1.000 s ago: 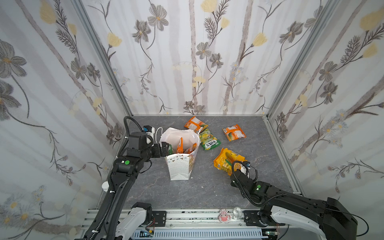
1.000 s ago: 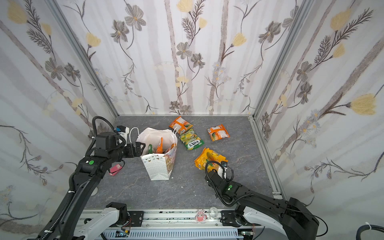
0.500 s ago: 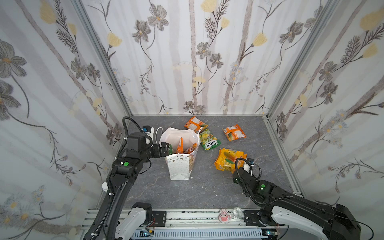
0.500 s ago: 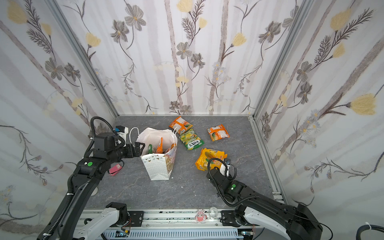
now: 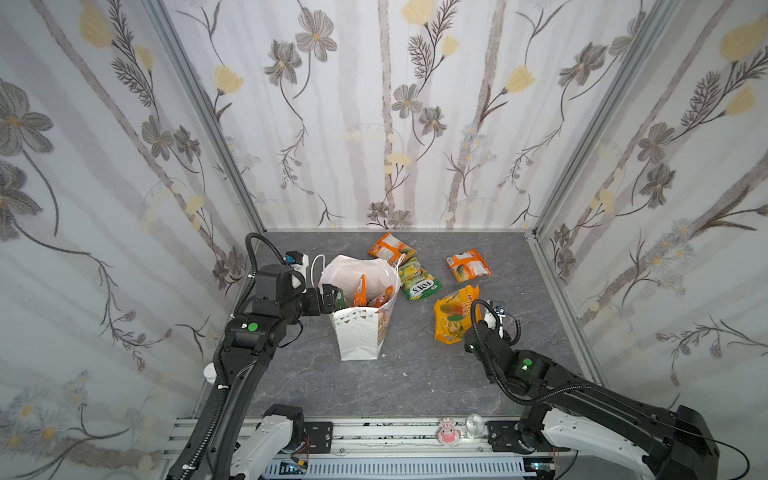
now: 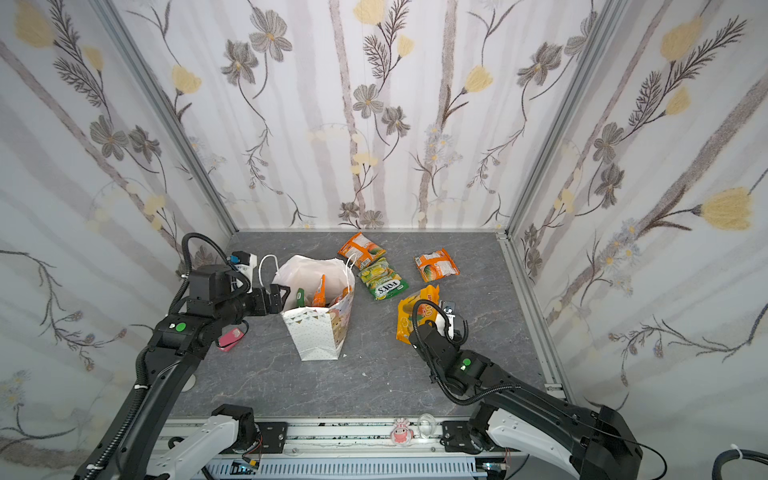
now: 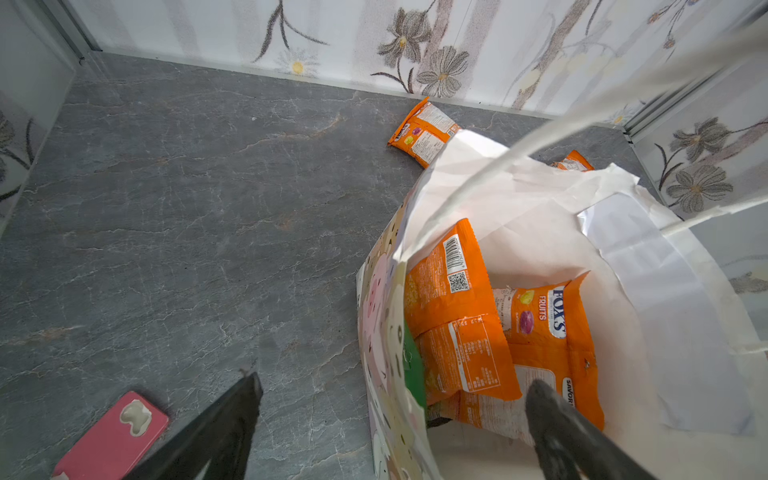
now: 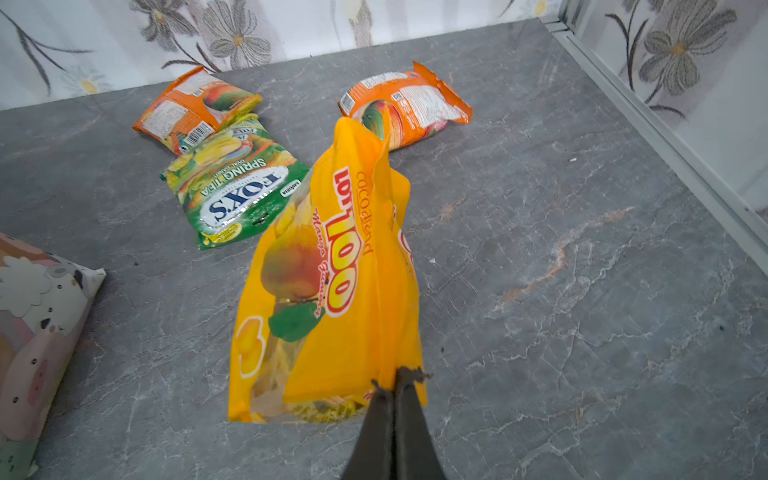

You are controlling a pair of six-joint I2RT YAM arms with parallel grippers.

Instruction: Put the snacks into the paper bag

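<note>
My right gripper brings the yellow packet's edge toward the paper bag [image 5: 359, 328] next. It releases the packet over the bare grey floor between the gripper and the bag.
The paper bag [image 5: 359, 328] [image 6: 318, 332] stands upright and open left of centre. My left gripper [image 5: 328, 297] [image 7: 397, 382] is open across its near wall, one finger outside and one inside. Orange snacks [image 7: 457, 324] and a green one [image 7: 413, 365] stand inside the bag. My right gripper [image 8: 397, 376] [image 5: 469, 332] is shut on the edge of a yellow packet [image 8: 332, 291] [image 5: 453, 316] [image 6: 409, 316], right of the bag. A green packet [image 5: 417, 282] and two orange packets [image 5: 390, 248] [image 5: 467, 266] lie on the floor behind.
A pink flat case [image 7: 112, 436] [image 6: 229, 337] lies on the grey floor left of the bag. Flowered walls close in the left, back and right sides. A metal rail [image 5: 374, 432] runs along the front edge.
The right gripper has finished closing on the yellow packet's edge and raised it slightly toward the back, turning it. The left arm and the bag have not moved.
</note>
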